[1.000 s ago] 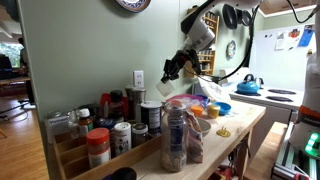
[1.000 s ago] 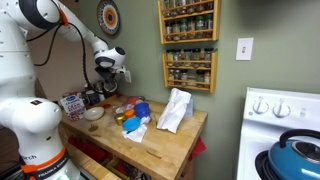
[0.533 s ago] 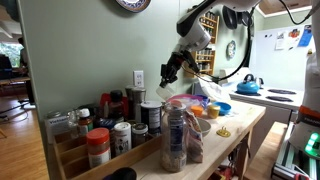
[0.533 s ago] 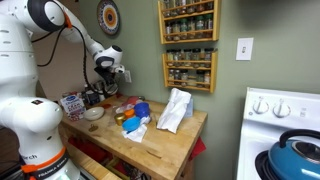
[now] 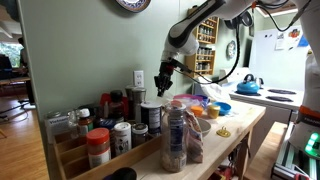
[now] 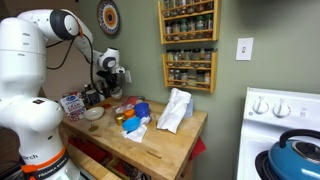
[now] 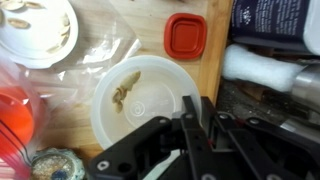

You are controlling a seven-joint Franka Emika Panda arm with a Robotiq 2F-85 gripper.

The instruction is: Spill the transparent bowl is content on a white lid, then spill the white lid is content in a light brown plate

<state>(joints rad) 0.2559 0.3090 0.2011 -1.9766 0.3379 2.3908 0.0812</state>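
Note:
My gripper lowers the transparent bowl (image 7: 140, 100) toward the table next and then releases it, because the transparent bowl is still held above the table.
In the wrist view a round transparent bowl (image 7: 140, 100) is held above the wooden counter, with a few brownish pieces (image 7: 125, 88) in it. A white plate (image 7: 35, 30) with similar pieces in it sits at the top left. My gripper (image 7: 197, 118) comes in from the bottom with its jaws closed on the transparent bowl's right rim. In both exterior views the gripper (image 5: 163, 76) (image 6: 111, 76) hangs above the counter near the wall. The transparent bowl is in my gripper, with a few brownish pieces in it.
A small red lid (image 7: 186, 35) lies beyond the transparent bowl, a white bottle (image 7: 262, 68) to the right and a red object (image 7: 14, 110) at the left. Spice jars (image 5: 120, 130), a big jar (image 5: 176, 135), a white bag (image 6: 174, 110) and blue bowls (image 6: 138, 110) crowd the counter.
The arm has swung toward the wall end of the counter and the gripper has come a little lower. The jaws stay together.

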